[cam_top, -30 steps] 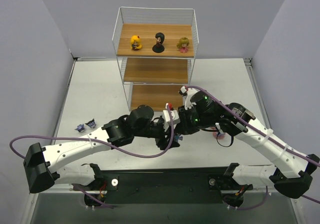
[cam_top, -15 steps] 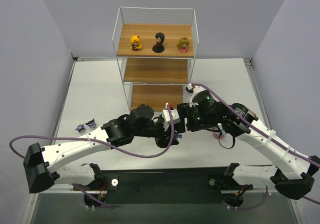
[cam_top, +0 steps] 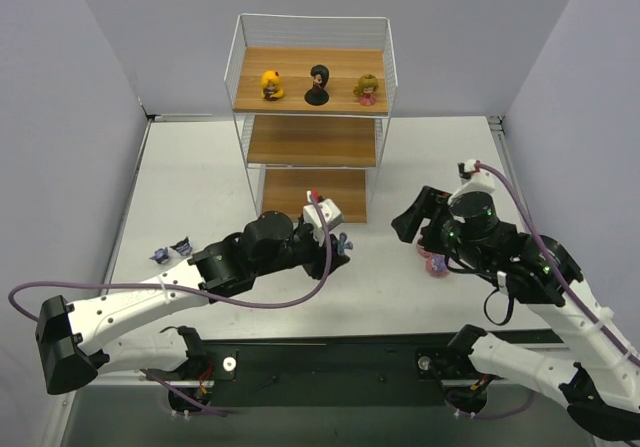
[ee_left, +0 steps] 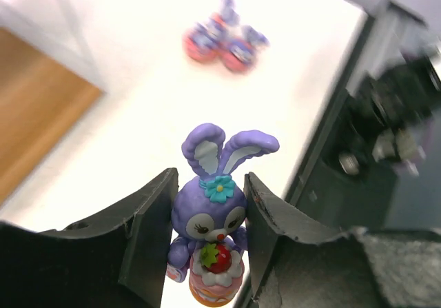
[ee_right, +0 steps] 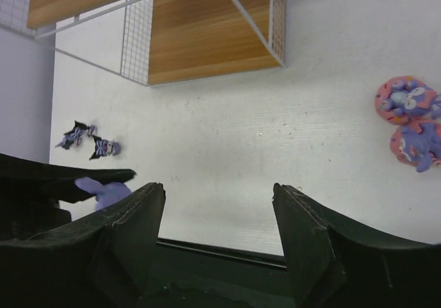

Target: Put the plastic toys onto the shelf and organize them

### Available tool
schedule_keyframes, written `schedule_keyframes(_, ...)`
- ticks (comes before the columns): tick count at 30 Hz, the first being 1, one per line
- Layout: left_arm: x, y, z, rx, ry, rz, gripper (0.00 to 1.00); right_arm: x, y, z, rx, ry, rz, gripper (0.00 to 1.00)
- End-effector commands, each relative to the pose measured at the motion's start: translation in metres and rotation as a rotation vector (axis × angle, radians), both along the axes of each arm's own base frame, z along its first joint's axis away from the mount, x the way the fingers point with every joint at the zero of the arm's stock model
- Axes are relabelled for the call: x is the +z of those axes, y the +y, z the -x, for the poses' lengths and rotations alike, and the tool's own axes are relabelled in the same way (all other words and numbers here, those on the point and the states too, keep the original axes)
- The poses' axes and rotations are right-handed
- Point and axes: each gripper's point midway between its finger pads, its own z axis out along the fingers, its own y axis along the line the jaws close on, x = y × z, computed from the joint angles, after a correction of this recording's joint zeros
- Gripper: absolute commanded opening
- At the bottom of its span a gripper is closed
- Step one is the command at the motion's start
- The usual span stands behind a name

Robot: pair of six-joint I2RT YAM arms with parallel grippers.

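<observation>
The bare middle board below the olive-pink doll (cam_top: 362, 146) is outward of my left gripper, so next I should swing the gripper outward over that spot and release the bunny.
A purple bunny toy (ee_left: 209, 215) holding a strawberry cake sits upright between the fingers of my left gripper (ee_left: 210, 225), which is shut on it. In the top view that gripper (cam_top: 338, 248) hovers just in front of the shelf (cam_top: 312, 147). Three dolls stand on the top board: yellow (cam_top: 270, 84), black (cam_top: 318, 85) and olive-pink (cam_top: 367, 90). My right gripper (ee_right: 219, 208) is open and empty, off to the right (cam_top: 408, 219). Two more bunny toys (ee_right: 410, 118) lie on the table beside it (cam_top: 435, 262). Two small dark blue toys (cam_top: 171, 251) lie at the left.
The shelf's middle and bottom boards (ee_right: 207, 32) carry nothing that I can see. Grey walls close in the table on the left, right and back. The left arm (cam_top: 150, 297) stretches low across the front of the table.
My right gripper has opened and drawn back to the right, away from the left gripper. The left gripper keeps the purple bunny and has shifted slightly towards the shelf.
</observation>
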Motion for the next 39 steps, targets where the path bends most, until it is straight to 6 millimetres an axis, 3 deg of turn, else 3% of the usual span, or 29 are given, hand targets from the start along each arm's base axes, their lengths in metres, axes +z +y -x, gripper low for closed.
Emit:
schedule_keyframes(1, 0.076, 0.017, -0.059, 0.354, -0.123, 0.259, 0.0, -0.02, -0.025, -0.001, -0.111, 0.029, 0.021, 0.65)
schedule_keyframes(7, 0.12, 0.016, -0.101, 0.549, -0.227, 0.414, 0.0, -0.036, -0.037, 0.006, -0.136, 0.048, 0.052, 0.64)
schedule_keyframes(9, 0.125, 0.02, -0.115, 0.624, -0.253, 0.441, 0.0, -0.039, -0.042, 0.008, -0.142, 0.046, 0.059, 0.64)
schedule_keyframes(14, 0.137, 0.011, -0.141, 0.687, -0.289, 0.548, 0.0, -0.045, -0.055, 0.015, -0.16, 0.039, 0.084, 0.64)
schedule_keyframes(28, 0.145, -0.019, -0.195, 0.787, -0.372, 0.606, 0.0, -0.049, -0.071, 0.033, -0.158, 0.038, 0.088, 0.64)
schedule_keyframes(39, 0.136, -0.022, -0.215, 0.862, -0.412, 0.608, 0.0, -0.059, -0.077, 0.04, -0.152, 0.065, 0.113, 0.64)
